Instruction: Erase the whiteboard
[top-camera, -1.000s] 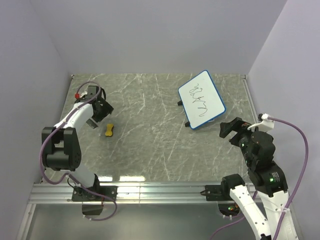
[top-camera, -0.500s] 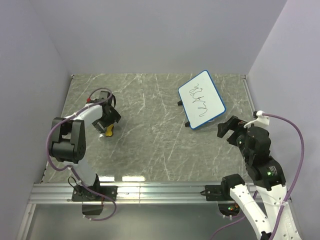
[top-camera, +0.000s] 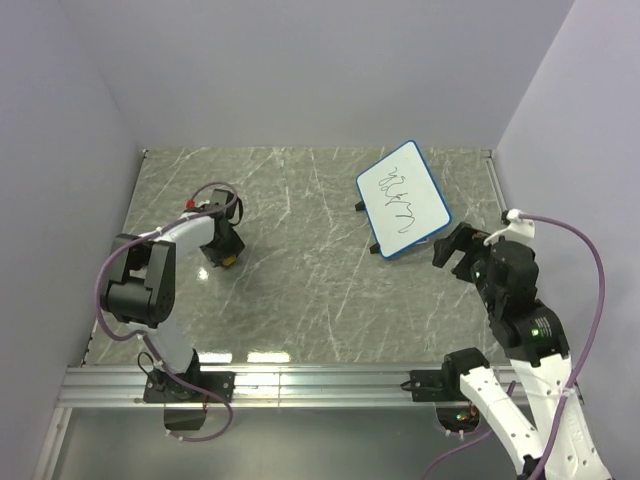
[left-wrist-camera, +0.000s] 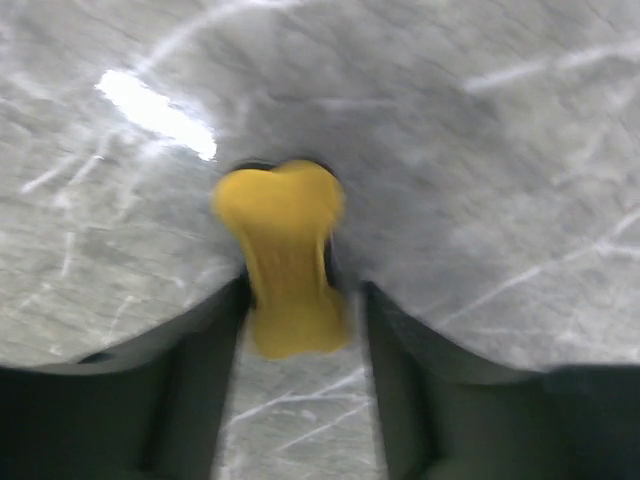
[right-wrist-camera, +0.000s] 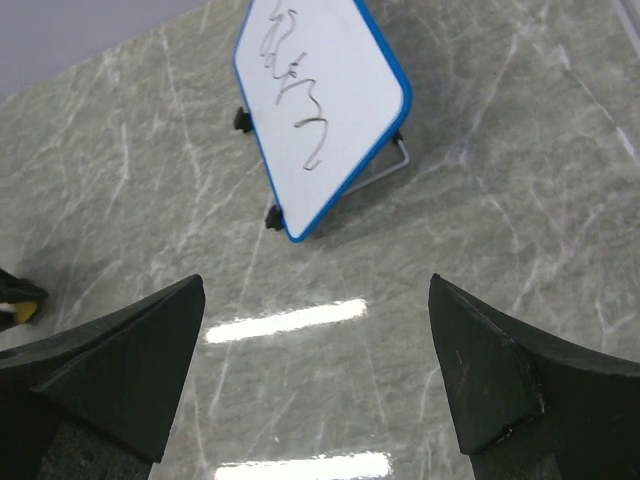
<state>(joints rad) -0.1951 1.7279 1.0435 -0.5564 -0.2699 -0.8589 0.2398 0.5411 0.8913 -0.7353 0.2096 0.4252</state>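
My right gripper lowers outward, to the left in the top view, onto the board's raised blue edge (top-camera: 433, 179) (right-wrist-camera: 384, 42) next, because that edge stands clear of the scribbles.
The whiteboard (top-camera: 402, 200) stands tilted on its small black feet at the back right of the table, with black scribbles running down most of its length; the right wrist view shows it (right-wrist-camera: 320, 110) ahead. A yellow-orange eraser (left-wrist-camera: 285, 260) lies on the table at the left. My left gripper (top-camera: 224, 252) is down over it, and its jaws (left-wrist-camera: 303, 300) have narrowed around the eraser's near end. The left finger is against it and a small gap shows on the right. My right gripper (top-camera: 455, 250) hovers wide open just in front of the board's near corner, empty (right-wrist-camera: 315, 290).
The grey marble table (top-camera: 300, 290) is walled in at the left, back and right. A metal rail (top-camera: 320, 385) runs along the near edge. A wire stand (right-wrist-camera: 400, 160) props the board from behind.
My left gripper has moved right and down onto the eraser and narrowed its jaws around it. The right arm has crept slightly forward and left toward the board, jaws still wide.
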